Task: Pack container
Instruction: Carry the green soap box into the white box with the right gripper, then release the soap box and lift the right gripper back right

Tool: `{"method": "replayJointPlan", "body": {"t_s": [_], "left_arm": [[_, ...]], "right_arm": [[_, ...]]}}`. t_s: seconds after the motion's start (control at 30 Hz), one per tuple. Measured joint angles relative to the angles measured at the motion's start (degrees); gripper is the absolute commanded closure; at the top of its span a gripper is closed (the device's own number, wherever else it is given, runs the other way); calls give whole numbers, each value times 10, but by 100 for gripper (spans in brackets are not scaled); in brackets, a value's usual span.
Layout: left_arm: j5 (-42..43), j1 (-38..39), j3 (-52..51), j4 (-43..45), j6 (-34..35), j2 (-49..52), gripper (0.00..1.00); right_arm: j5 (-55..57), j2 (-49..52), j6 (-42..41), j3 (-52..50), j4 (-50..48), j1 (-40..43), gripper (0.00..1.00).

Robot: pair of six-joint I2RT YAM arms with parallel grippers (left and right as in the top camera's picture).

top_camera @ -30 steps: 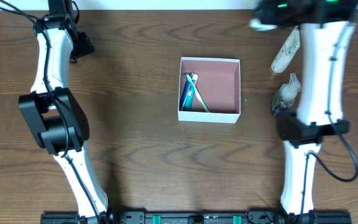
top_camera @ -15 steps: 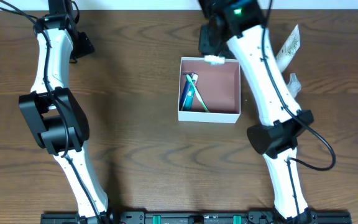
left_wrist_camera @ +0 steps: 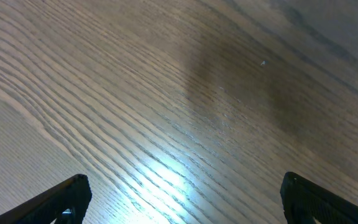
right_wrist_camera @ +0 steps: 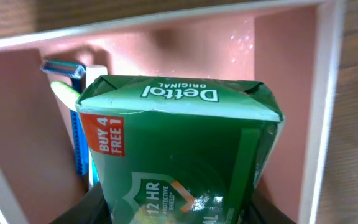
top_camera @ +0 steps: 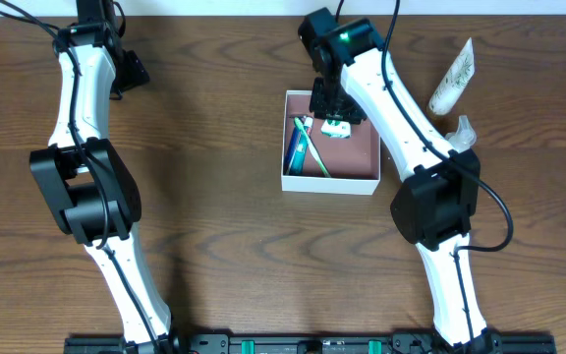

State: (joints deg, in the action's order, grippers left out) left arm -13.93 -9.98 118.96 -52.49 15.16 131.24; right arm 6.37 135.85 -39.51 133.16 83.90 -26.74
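Observation:
My right gripper needs to lower the green Dettol soap pack (top_camera: 337, 127) onto the container's bare pink bottom beside the toiletries and let go there, because that bottom is below my gripper.
The container (top_camera: 358, 154) is a square white-walled box with a pink floor, at the table's middle. Over its back half hangs my right gripper (top_camera: 333, 116), shut on a green Dettol soap pack (top_camera: 337, 127). In the right wrist view the pack (right_wrist_camera: 179, 137) fills the frame between the dark fingers (right_wrist_camera: 79, 208), above the container's pink floor (right_wrist_camera: 185, 46) and near its white wall (right_wrist_camera: 325, 93). A blue razor (right_wrist_camera: 64, 68) lies along the left side of the box. My left gripper (left_wrist_camera: 185, 205) is open over bare wood at the far left (top_camera: 128, 71).
Blue and green toiletries (top_camera: 303, 147) lie in the container's left part. A white tube (top_camera: 452, 79) and a clear bottle (top_camera: 461, 131) lie on the table to the right, beside the right arm. The brown wooden table (top_camera: 214, 197) surrounds the box.
My right arm has swung from the far right back corner leftward to above the container, carrying the soap pack. The left arm has not moved.

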Motion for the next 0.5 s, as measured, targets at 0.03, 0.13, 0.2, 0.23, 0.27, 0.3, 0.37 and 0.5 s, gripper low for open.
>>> {"method": "replayJointPlan", "body": {"t_s": [0.03, 0.13, 0.2, 0.23, 0.27, 0.3, 0.37, 0.5], "left_arm": [[0, 0, 0, 0, 0, 0, 2], [0, 0, 0, 0, 0, 0, 2], [0, 0, 0, 0, 0, 0, 2], [0, 0, 0, 0, 0, 0, 2], [0, 0, 0, 0, 0, 0, 2], [0, 0, 0, 0, 0, 0, 2], [0, 0, 0, 0, 0, 0, 2], [0, 0, 0, 0, 0, 0, 2]], "right_arm": [[-3, 0, 1, -7, -2, 0, 74], [-15, 0, 12, -31, -15, 0, 70], [-22, 0, 19, -45, -27, 0, 67], [-28, 0, 24, -53, -34, 0, 66], [-33, 0, 31, -61, -43, 0, 65], [-39, 0, 39, -70, -54, 0, 65], [-44, 0, 51, -84, -67, 0, 64], [-51, 0, 74, -115, -93, 0, 63]]}}
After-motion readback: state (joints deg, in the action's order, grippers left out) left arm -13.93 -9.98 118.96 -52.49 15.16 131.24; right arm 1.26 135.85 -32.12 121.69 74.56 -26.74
